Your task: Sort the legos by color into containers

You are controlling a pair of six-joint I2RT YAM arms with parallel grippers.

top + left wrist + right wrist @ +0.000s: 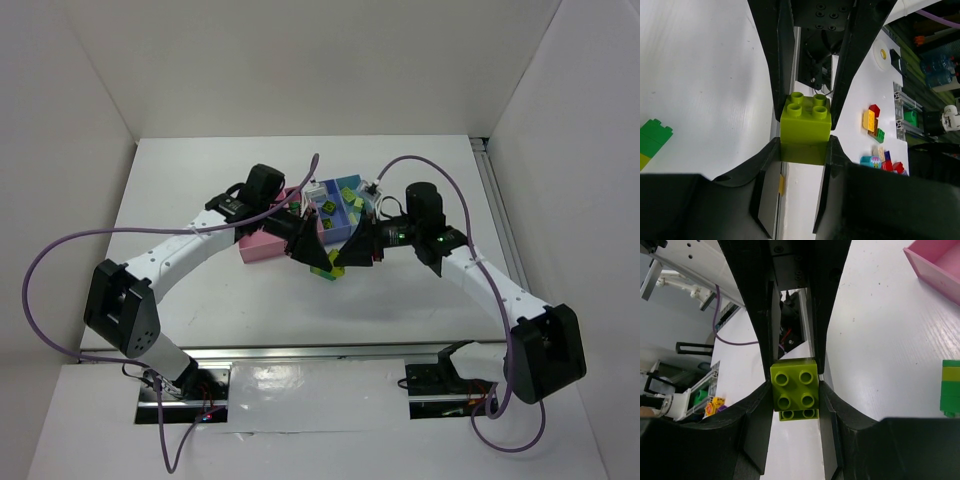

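Observation:
The lime brick belongs in the dark blue section of the tray with matching lime bricks. My left gripper will next carry the brick outward to that section, over the section's far end [328, 191], and release it.
My left gripper [312, 250] and right gripper [345, 256] meet tip to tip in front of the tray, above the table. Both are shut on the same lime brick [805, 120]. In the left wrist view my left gripper [804, 150] pinches its lower part, and the right gripper's fingers [782, 75] clamp its studded top. In the right wrist view my right gripper [795, 390] holds the lime brick [794, 385], with a second lime piece joined behind it. The tray's large pink compartment [262, 243] and blue compartments [340, 205] hold several small bricks.
A green-and-lime stack [652, 140] lies on the table beside the grippers; it also shows in the right wrist view [951, 387]. A pink tray corner [940, 265] is close by. Purple cables loop over both arms. Loose coloured bricks [872, 122] lie beyond the table edge.

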